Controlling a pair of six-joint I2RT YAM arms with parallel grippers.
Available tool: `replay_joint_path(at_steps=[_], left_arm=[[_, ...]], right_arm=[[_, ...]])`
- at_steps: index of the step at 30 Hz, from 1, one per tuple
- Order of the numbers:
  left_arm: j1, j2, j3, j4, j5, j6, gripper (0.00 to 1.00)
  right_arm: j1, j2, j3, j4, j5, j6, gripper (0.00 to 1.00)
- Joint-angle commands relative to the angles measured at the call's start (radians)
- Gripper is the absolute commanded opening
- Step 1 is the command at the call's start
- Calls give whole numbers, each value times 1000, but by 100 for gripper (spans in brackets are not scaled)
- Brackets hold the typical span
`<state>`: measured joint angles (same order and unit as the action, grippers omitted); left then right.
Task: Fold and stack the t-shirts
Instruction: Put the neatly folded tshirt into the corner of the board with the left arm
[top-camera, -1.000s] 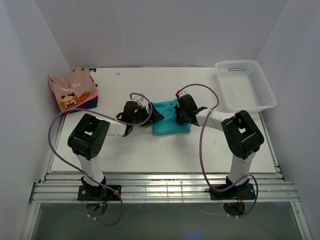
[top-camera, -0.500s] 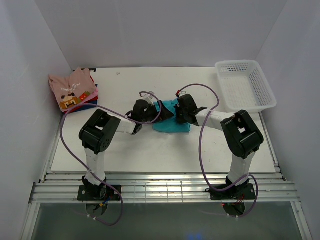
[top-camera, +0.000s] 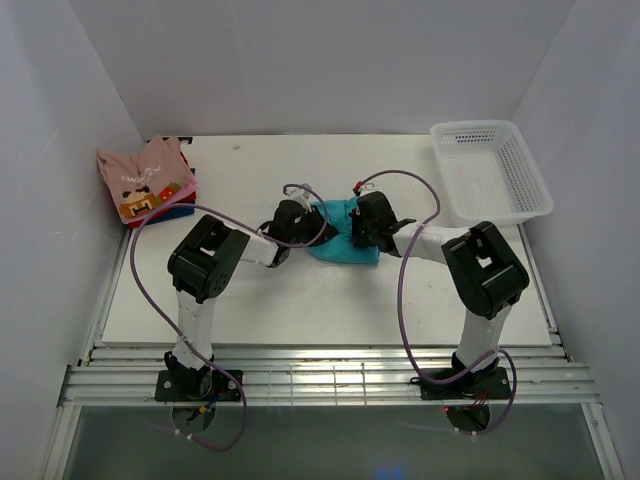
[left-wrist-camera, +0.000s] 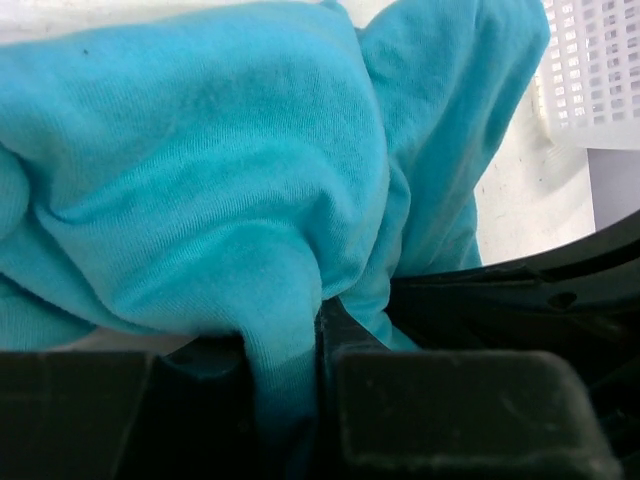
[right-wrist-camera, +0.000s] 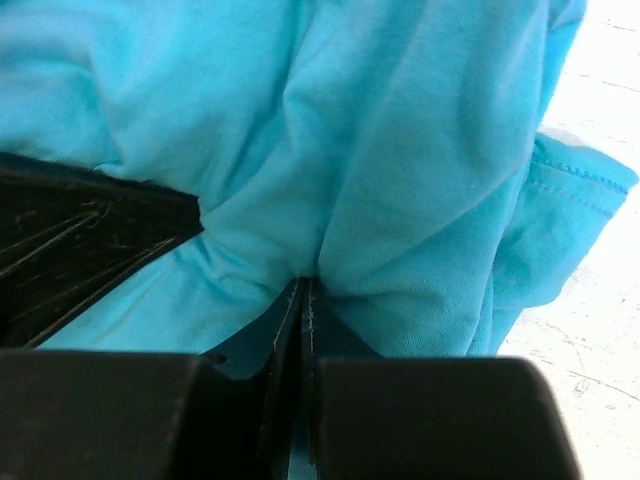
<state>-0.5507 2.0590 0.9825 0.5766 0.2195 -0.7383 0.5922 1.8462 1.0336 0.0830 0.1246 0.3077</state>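
Observation:
My left gripper is to lift the teal t-shirt across next and release it on top of the stacked t-shirts, which lie outward and to the left in the top view.
The teal t-shirt (top-camera: 341, 243) lies bunched at the middle of the table, between both grippers. My left gripper (top-camera: 305, 222) is at its left edge; in the left wrist view a fold of the teal t-shirt (left-wrist-camera: 220, 200) runs down between the jaws of the left gripper (left-wrist-camera: 285, 375), which are shut on it. My right gripper (top-camera: 362, 228) is at the shirt's right edge, its jaws pressed together where the teal t-shirt (right-wrist-camera: 400, 180) gathers at the tips of the right gripper (right-wrist-camera: 303, 292). Folded t-shirts (top-camera: 150, 180), pink with a pixel graphic on top, are stacked at the far left.
A white mesh basket (top-camera: 492, 172) stands at the far right corner, and it also shows in the left wrist view as the basket (left-wrist-camera: 595, 70) beyond the cloth. White walls enclose the table (top-camera: 300, 310) on three sides. Purple cables loop off both arms.
My left arm has moved right onto the teal t-shirt's left edge and its jaws have closed on the cloth. The shirt has bunched narrower. The right arm has barely moved.

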Motion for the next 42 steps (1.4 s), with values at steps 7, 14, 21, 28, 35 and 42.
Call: replay_joint_path(at_steps=[7, 14, 21, 28, 35, 42], left_arm=[[-9, -45, 44, -285, -150, 172, 0], [66, -171, 221, -676, -334, 358, 0], [156, -201, 321, -842, -407, 491, 1], [258, -204, 438, -942, -460, 600, 2], [376, -129, 727, -1078, -437, 681, 3], [477, -40, 979, -1160, -417, 726, 3]], right_arm=[[38, -80, -109, -74, -7, 1, 8], [66, -248, -130, -157, 53, -7, 8], [67, -370, -165, -178, 53, -19, 8], [69, -404, -204, -154, 38, -32, 8], [67, -401, -218, -126, -8, -32, 8], [69, -415, -221, -120, -19, -35, 8]])
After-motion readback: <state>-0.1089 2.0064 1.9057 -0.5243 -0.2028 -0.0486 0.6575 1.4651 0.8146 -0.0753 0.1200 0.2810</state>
